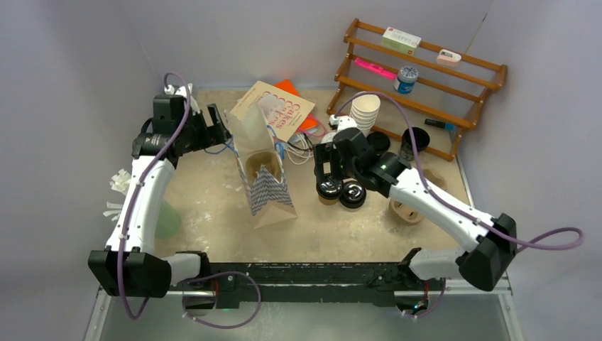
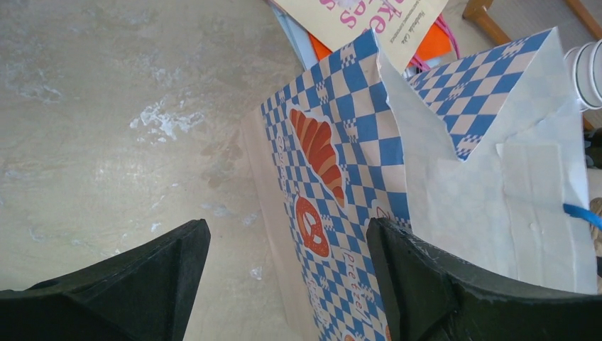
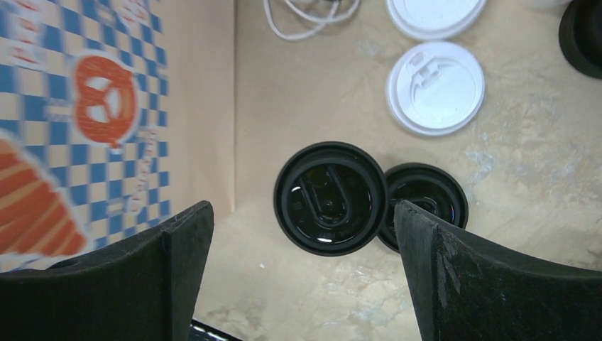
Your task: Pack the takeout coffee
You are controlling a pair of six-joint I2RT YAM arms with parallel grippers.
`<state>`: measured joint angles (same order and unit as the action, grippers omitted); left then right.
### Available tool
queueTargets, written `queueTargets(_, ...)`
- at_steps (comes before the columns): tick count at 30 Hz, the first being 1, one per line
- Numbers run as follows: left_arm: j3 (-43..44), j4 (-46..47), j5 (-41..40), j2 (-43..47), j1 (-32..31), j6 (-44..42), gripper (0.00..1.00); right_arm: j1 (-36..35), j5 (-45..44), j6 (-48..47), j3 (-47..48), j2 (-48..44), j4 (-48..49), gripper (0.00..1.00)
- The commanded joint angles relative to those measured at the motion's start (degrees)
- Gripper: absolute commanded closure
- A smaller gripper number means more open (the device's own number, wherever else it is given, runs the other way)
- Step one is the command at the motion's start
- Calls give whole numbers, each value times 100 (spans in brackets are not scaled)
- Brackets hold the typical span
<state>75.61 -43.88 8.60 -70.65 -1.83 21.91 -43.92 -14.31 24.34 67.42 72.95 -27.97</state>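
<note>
The robot's right gripper should next lower its open fingers around the cup's black lid (image 1: pixel 329 187), because the takeout coffee cup nearer the bag (image 1: pixel 266 170) stands below it and can be seen between the fingers.
A takeout coffee cup with a black lid and a loose black lid are side by side on the table, one (image 1: pixel 329 188) (image 3: pixel 330 197) beside the other (image 1: pixel 353 193) (image 3: pixel 424 202). My right gripper (image 1: pixel 328 170) (image 3: pixel 302 209) hangs open just above them, touching neither; its fingers straddle the cup's near edge. A blue-checked paper bag (image 1: pixel 266 170) (image 2: pixel 355 163) (image 3: pixel 78 128) stands open left of the cup, with brown cardboard showing inside. My left gripper (image 1: pixel 216 128) (image 2: pixel 284 227) is open at the bag's upper left side, holding nothing.
Two white lids (image 3: pixel 434 87) lie beyond the cup. A stack of lidless white cups (image 1: pixel 365 110) and a wooden rack (image 1: pixel 426 78) stand at the back right. A brown cardboard carrier (image 1: pixel 410 212) lies under the right arm. A book (image 1: pixel 277 106) lies behind the bag.
</note>
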Motion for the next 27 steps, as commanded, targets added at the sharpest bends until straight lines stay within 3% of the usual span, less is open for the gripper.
queueTargets(1,-185,375,313,128,48,-20,14,-19,-210,-77,-102,416,-238,1)
queueTargets(14,-319,529,387,164,48,-79,27,-19,-197,-4,-519,1002,22,2)
queueTargets(20,-302,529,285,199,45,-142,40,-16,-77,84,-528,1112,55,13)
queueTargets(27,-310,529,320,219,51,-152,48,-11,-8,72,-520,1230,94,22)
